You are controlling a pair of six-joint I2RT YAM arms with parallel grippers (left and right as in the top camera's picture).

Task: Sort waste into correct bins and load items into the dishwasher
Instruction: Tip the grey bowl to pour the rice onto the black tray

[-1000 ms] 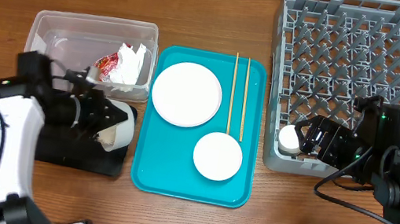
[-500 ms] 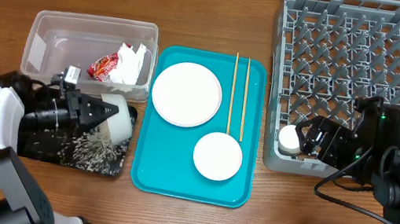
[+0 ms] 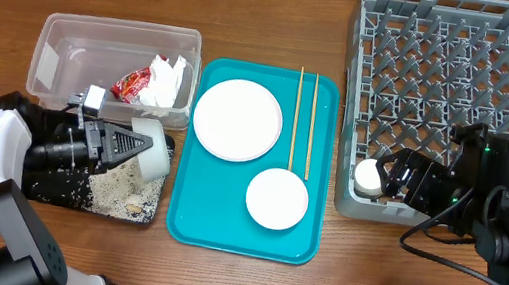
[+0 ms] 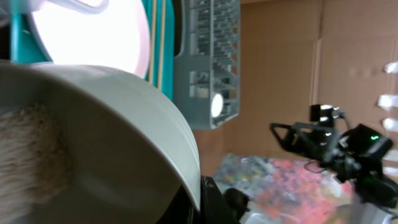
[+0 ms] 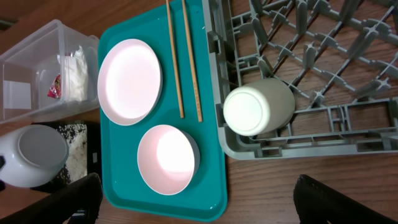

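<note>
My left gripper will next go right in the overhead view, turn the bowl upright and lower it onto the teal tray beside the pink bowl, as that corner is empty.
My left gripper (image 3: pixel 138 145) is shut on the rim of the small white bowl (image 3: pixel 156 152) and holds it tipped on its side over the black tray (image 3: pixel 54 196). White rice (image 3: pixel 116 188) lies spread on that tray. In the left wrist view the bowl (image 4: pixel 112 124) fills the lower left of the frame, with rice (image 4: pixel 25 149) clinging inside, and the jaw (image 4: pixel 202 199) pinches its rim. My right gripper (image 5: pixel 205 199) is open and empty by the dish rack's (image 3: pixel 470 53) front left corner, where the white cup (image 3: pixel 368 177) lies on its side. The clear tub (image 3: pixel 65 54) holds the red wrapper (image 3: pixel 134 84) and white paper (image 3: pixel 169 77).
The teal tray (image 3: pixel 240 237) between the bins and the rack holds the round plate (image 3: pixel 238 120), the pink bowl (image 3: pixel 276 198) and the two chopsticks (image 3: pixel 303 120). The right arm's body covers the rack's front right part.
The left arm stayed nearly in place with the bowl tipped, and rice has poured out and spread over the black tray. The right arm has not moved.
</note>
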